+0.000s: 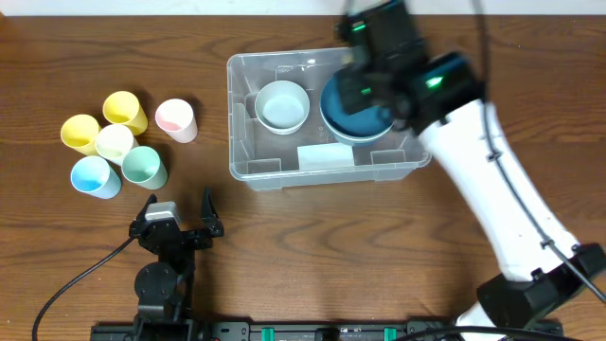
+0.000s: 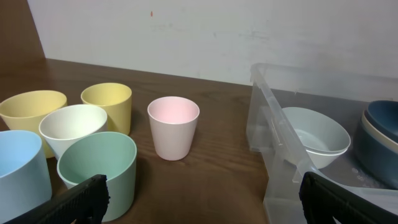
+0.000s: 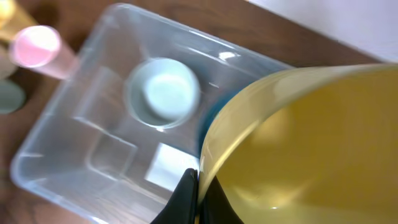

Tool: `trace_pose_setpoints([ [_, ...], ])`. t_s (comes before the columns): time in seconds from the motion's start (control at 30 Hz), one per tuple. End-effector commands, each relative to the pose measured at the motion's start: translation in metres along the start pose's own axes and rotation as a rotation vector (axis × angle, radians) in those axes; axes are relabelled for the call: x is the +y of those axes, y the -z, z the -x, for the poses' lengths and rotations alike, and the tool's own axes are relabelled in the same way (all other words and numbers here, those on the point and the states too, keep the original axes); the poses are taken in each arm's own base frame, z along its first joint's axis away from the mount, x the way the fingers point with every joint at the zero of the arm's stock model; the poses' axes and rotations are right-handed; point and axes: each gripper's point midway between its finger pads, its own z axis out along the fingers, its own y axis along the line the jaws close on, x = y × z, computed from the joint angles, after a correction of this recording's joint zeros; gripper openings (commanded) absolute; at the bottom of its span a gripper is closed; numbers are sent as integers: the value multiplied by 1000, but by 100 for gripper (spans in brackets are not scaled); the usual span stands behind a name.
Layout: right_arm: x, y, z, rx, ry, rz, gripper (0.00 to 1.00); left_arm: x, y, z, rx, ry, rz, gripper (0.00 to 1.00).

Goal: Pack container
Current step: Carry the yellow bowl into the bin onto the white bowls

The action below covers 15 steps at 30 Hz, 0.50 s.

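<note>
I will next move my right gripper to the left in the overhead view and then lower the yellow bowl [image 3: 311,143] into the pale blue bowl, because that one is empty.
The clear plastic container [image 1: 244,169] stands at the table's middle back. It holds a pale blue bowl [image 1: 282,104] and a dark blue bowl [image 1: 358,116] stacked in a lighter bowl. My right gripper [image 3: 199,198] is shut on the rim of a yellow bowl [image 3: 311,143] and holds it above the container's right side [image 3: 62,155], over the dark blue bowl. In the overhead view the right arm [image 1: 379,66] hides the yellow bowl. My left gripper [image 1: 180,225] is open and empty, low at the table's front left.
Several cups stand left of the container: two yellow [image 1: 125,110], a white [image 1: 115,141], a green [image 1: 144,166], a light blue [image 1: 95,176] and a pink [image 1: 176,118]. The left wrist view shows them [image 2: 173,126] next to the container wall [image 2: 273,137].
</note>
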Motion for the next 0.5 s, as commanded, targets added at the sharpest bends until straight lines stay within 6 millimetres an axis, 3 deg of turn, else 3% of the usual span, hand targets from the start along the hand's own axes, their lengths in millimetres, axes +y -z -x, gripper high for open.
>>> trace_pose_setpoints([
  [0.0,23,-14,7,-22,104,-26,1,4,-2,-19,50,-9,12,98],
  [0.2,75,-74,-9,27,216,34,1,4,-2,-19,50,-9,12,98],
  [0.37,99,-126,-38,110,291,60,1,4,-2,-19,50,-9,12,98],
  [0.47,106,-147,-48,131,318,65,1,4,-2,-19,50,-9,12,98],
])
